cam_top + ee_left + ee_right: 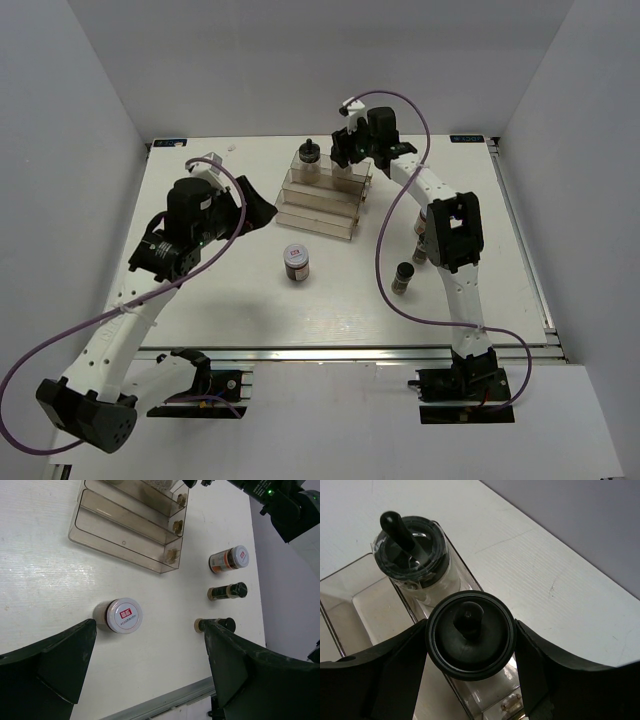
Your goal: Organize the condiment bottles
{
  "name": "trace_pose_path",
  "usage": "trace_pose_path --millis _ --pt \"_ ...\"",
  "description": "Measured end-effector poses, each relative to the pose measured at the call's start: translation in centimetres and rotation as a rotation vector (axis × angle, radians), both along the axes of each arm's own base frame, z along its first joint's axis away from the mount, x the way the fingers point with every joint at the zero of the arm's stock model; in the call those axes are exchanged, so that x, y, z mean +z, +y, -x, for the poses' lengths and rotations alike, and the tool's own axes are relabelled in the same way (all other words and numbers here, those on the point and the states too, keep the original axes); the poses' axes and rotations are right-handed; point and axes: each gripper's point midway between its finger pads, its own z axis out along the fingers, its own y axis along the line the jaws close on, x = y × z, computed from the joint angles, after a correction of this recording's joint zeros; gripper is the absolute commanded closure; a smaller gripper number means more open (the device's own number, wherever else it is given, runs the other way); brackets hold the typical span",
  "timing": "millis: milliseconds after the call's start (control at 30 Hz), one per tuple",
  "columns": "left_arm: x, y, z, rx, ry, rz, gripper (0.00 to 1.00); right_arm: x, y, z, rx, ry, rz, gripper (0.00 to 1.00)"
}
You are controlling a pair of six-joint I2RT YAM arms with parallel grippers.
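Note:
Next, my left gripper should move across and down around the squat jar's lid, as the jar, still unracked, stands below and to its right in the top view.
My right gripper (pixel 352 152) (pixel 470 640) is shut on the black cap of a whitish bottle (pixel 470 635) and holds it at the top step of the clear rack (pixel 318 205). A second whitish bottle (pixel 310 160) (pixel 412 545) stands next to it on that step. My left gripper (pixel 255 212) (pixel 150 630) is open and empty above the table, left of the rack. A squat jar (pixel 296 262) (pixel 122 615) stands in front of the rack. Another jar (pixel 229 559) and two slim shakers (pixel 227 591) (pixel 215 625) stand to the right; one shaker (pixel 403 277) shows beside the right arm.
The rack (pixel 130 525) has three steps; the lower two hold nothing. The right arm's forearm (pixel 455 235) reaches across the table's right half and partly hides the second jar. The table's metal front edge (pixel 165 700) runs below the left gripper.

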Motion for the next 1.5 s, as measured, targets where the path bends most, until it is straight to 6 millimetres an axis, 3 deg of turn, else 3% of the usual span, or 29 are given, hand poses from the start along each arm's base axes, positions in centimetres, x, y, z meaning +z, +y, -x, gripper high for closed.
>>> trace_pose_path --millis 167,367,667,767,900,1033,1133,1200,1300,1500 --pt "-2.0 -0.3 0.0 -0.016 0.049 -0.016 0.02 -1.4 -0.3 0.2 0.007 0.007 0.021 0.39" --pt "-5.5 -0.5 0.1 -0.038 0.141 -0.057 0.02 -2.2 -0.5 0.4 0.017 0.018 0.028 0.15" --pt "-10.4 -1.3 0.3 -0.094 0.267 -0.132 0.02 -1.4 -1.3 0.8 0.036 0.027 0.014 0.11" --pt "-11.9 -2.0 0.5 -0.125 0.298 -0.179 0.02 0.5 -2.7 1.9 0.036 0.05 0.003 0.11" --pt "-13.4 -3.2 1.2 -0.165 0.312 -0.25 0.02 6.6 -5.9 5.0 0.096 0.045 -0.059 0.11" --pt "-14.2 -4.0 1.5 -0.178 0.296 -0.318 0.02 13.3 -11.5 10.6 0.133 -0.013 -0.11 0.13" --pt "-14.8 -4.5 1.5 -0.181 0.289 -0.366 0.02 16.0 -13.6 14.6 0.163 -0.076 -0.092 0.14" --pt "-15.3 -4.9 1.2 -0.18 0.29 -0.399 0.02 16.0 -13.0 17.7 0.213 -0.071 -0.088 0.14" --pt "-16.1 -5.4 0.5 -0.176 0.295 -0.444 0.02 14.3 -11.8 21.3 0.282 -0.013 -0.098 0.16" --pt "-16.9 -6.2 -1.0 -0.164 0.3 -0.51 0.04 10.3 -11.7 23.4 0.289 0.128 -0.108 0.18"
